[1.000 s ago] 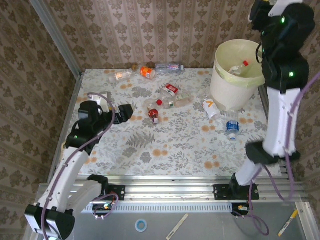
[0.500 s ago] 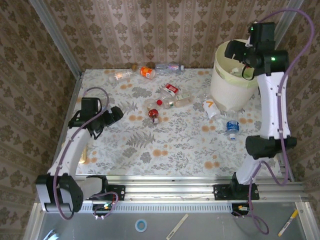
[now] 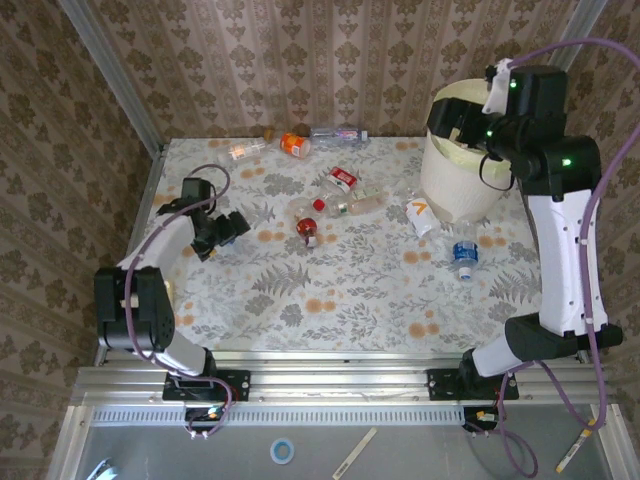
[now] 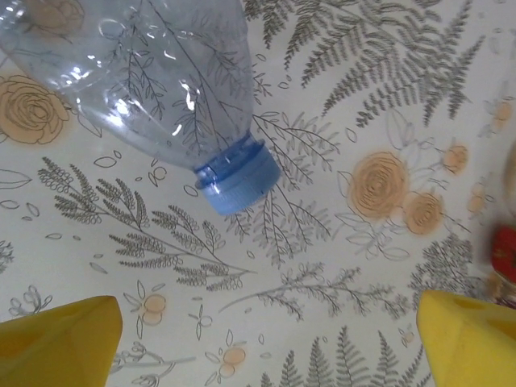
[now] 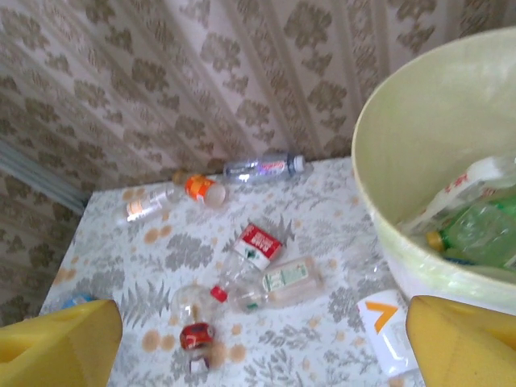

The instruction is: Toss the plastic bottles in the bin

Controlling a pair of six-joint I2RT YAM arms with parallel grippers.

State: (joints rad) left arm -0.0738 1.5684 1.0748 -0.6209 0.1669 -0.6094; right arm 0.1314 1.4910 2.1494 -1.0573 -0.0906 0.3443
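I need to lower the open fingers of my left gripper forward next, so they go on either side of the clear bottle's narrow neck by the blue cap (image 4: 238, 179), because it lies below and ahead of them.
My left gripper (image 3: 230, 228) hangs low over the left part of the table, open, with nothing between its yellow fingers (image 4: 56, 343). Just ahead of it lies a clear plastic bottle (image 4: 161, 72) with a blue cap (image 4: 238, 179). My right gripper (image 3: 452, 125) is open and empty above the left rim of the cream bin (image 3: 450, 190). Inside the bin (image 5: 427, 113) lie a green bottle (image 5: 480, 226) and a white-labelled one (image 5: 472, 184). More bottles lie mid-table: a red-labelled one (image 5: 260, 242), a clear one (image 5: 282, 282) and a red-capped one (image 5: 197, 330).
Along the back wall lie an orange bottle (image 3: 295, 145), a long clear bottle (image 3: 338, 133) and a small clear one (image 3: 240, 151). A white bottle with an orange mark (image 3: 420, 215) and a blue-labelled bottle (image 3: 463, 252) lie beside the bin. Patterned walls close the table's back and left.
The right arm has swung down from high up to the bin's left rim, and its jaws have opened. The left arm has drawn back to the left and lower over the table.
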